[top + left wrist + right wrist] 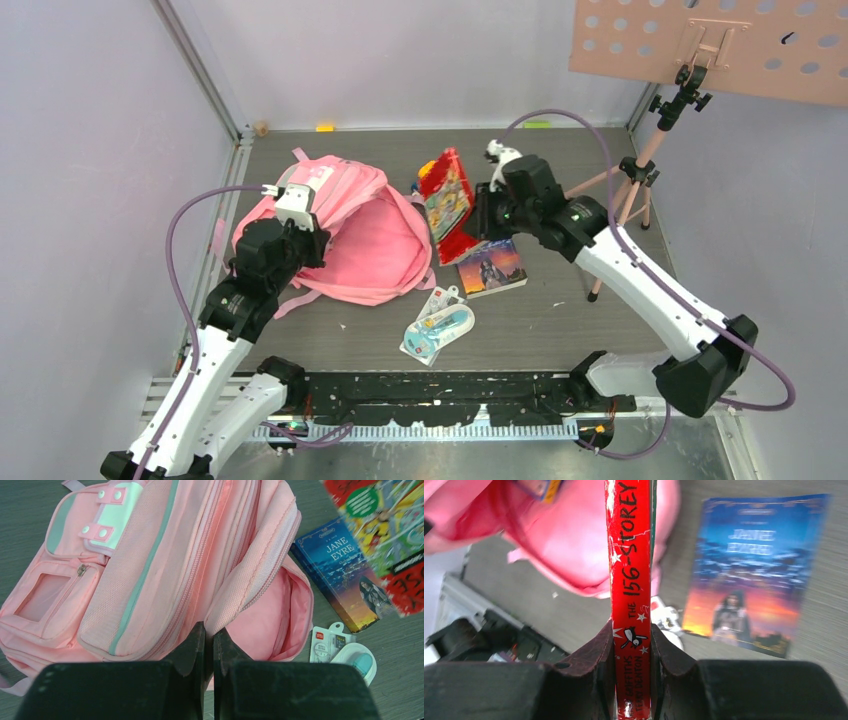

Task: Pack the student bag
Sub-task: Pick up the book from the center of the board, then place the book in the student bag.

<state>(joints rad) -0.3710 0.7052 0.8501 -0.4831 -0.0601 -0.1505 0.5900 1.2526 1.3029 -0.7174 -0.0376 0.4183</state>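
Note:
The book in my right gripper goes left in the top view, down into the bag's gaping opening (360,222) (535,515) next. It is then released, as the bag's flap is held up.
The pink student bag (370,240) lies on the table at the left, its main compartment gaping toward the right. My left gripper (210,630) is shut on the edge of the bag's opened flap (250,590) and holds it up. A red book (447,200) hangs upright just right of the bag's mouth. My right gripper (633,635) is shut on the book's spine (629,555), with the pink bag (569,535) behind it. In the top view the right gripper (478,215) is at the book's right edge.
A blue Jane Eyre book (492,268) lies flat on the table below the right gripper. A packaged stationery item (437,328) lies nearer the front edge. A tripod (630,190) carrying a peach pegboard (700,40) stands at the back right.

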